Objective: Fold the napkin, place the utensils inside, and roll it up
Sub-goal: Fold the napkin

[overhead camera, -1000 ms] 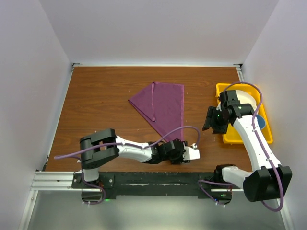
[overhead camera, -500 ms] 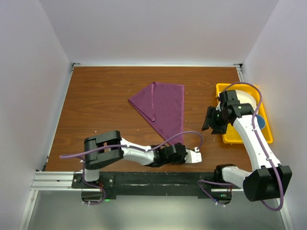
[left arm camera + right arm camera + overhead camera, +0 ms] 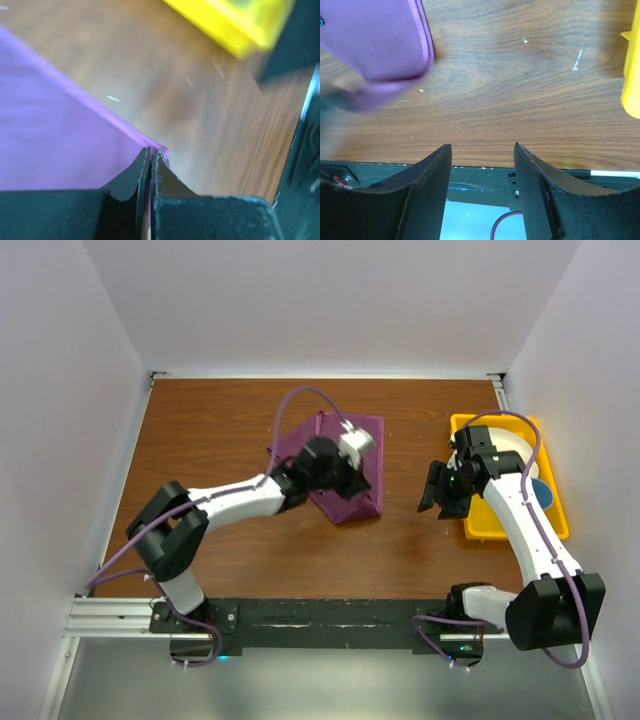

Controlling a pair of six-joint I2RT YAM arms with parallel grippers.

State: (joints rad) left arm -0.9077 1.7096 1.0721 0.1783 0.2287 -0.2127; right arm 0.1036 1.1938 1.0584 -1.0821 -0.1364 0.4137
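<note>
I should next swing my left gripper outward to the napkin's opposite corner and let go of the napkin, as that corner is to the gripper's left in the top view.
The plum-purple napkin lies folded on the wooden table, and part of it is lifted. My left gripper hovers over the cloth, shut on a corner of the napkin; that corner is pinched between its fingertips. My right gripper hangs open and empty to the right of the napkin, beside the yellow tray. In the right wrist view the napkin fills the upper left, and the right gripper holds nothing. No utensils show in any view.
The yellow tray stands at the right edge of the table, with a white plate and a blue cup in it. Its corner shows in the left wrist view and the right wrist view. White walls enclose the table.
My left gripper closed on the napkin's near corner at the front of the table and carried it up and back over the cloth. The right arm stayed put.
</note>
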